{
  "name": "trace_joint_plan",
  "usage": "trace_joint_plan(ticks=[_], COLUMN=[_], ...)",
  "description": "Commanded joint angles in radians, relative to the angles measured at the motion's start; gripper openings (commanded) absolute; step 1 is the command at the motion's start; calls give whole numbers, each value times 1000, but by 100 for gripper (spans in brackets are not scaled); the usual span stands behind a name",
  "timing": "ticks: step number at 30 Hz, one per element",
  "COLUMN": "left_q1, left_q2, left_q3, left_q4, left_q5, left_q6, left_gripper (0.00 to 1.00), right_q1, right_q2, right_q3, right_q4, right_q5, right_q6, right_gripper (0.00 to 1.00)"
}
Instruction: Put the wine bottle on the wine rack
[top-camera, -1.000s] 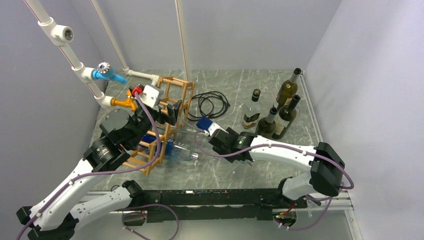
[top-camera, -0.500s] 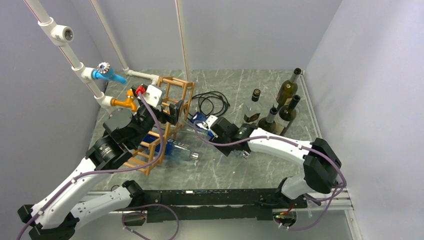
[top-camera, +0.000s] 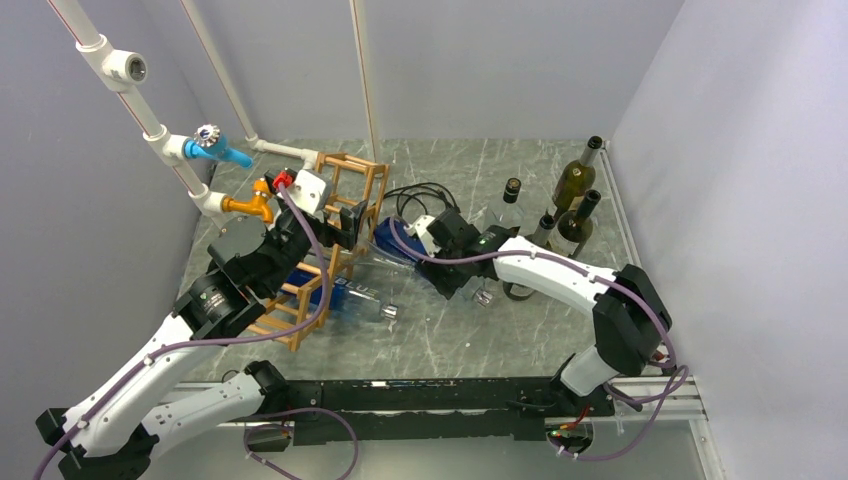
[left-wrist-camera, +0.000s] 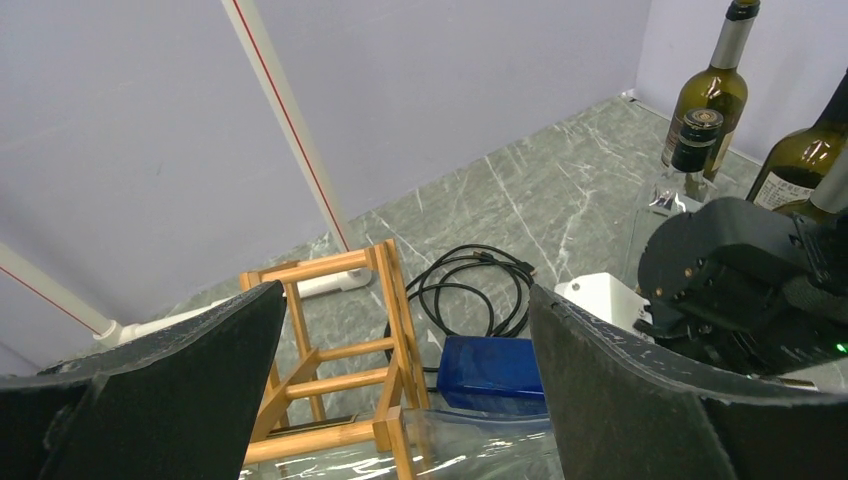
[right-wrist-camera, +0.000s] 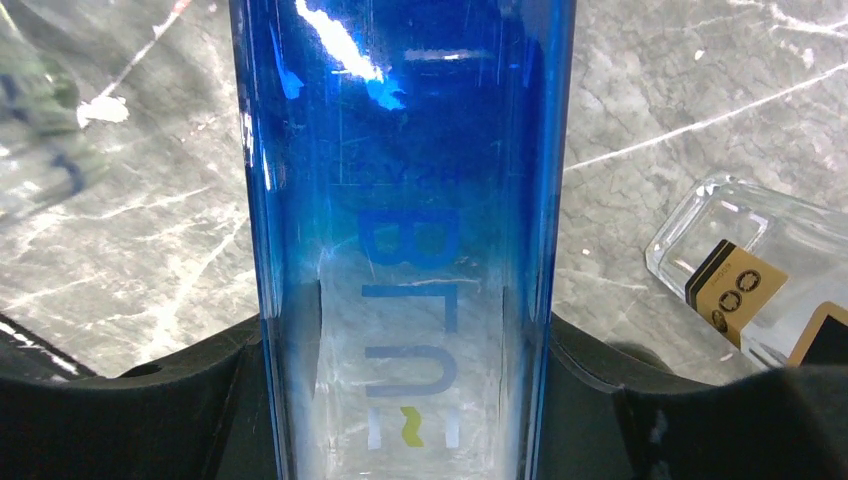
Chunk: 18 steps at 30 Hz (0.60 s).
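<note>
I will move my right gripper to the left in the top view to slide the bottle's base, still outside, into the rack's facing side (top-camera: 368, 228), and release.
The wine rack (top-camera: 335, 235) is an orange-brown stick lattice at the left-middle of the table; it also shows in the left wrist view (left-wrist-camera: 335, 375). My right gripper (top-camera: 412, 245) is shut on a blue glass bottle (top-camera: 390, 240) and holds it lying down, its base close to the rack's right side. In the right wrist view the blue bottle (right-wrist-camera: 410, 200) fills the gap between the jaws of that gripper (right-wrist-camera: 410, 410). My left gripper (top-camera: 352, 222) hovers over the rack, open and empty (left-wrist-camera: 405, 385); the held bottle's base (left-wrist-camera: 495, 372) shows below it.
A second clear-and-blue bottle (top-camera: 358, 298) lies in the rack's lower cell, neck sticking out right. Several upright bottles (top-camera: 575, 175) stand back right. A black cable coil (top-camera: 420, 205) lies to the right of the rack's far end. White pipes with a blue tap (top-camera: 215, 148) and an orange tap (top-camera: 250, 205) run along the left.
My right gripper has carried the blue bottle left and farther back, up to the rack's right side. The left arm has barely moved.
</note>
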Motion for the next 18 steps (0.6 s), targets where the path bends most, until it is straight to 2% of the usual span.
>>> trace_joint_plan(ticks=[1,6,18], left_q1=[0,1,-3], left_q2=[-3,1,16], left_q3=[-2,-3,-3], left_q4=[47,45,46], left_q5=[16,23,31], left_q6=[7,6,6], left_gripper=[97,97,97], right_q1=[-41,-67,-152], right_q2=[-16,3,84], right_q3=[124,160,215], right_q4=[104,87,13], right_q5=[-112,-180,-461], right_q6=[-8,-51,-100], right_gripper=[0,0,0])
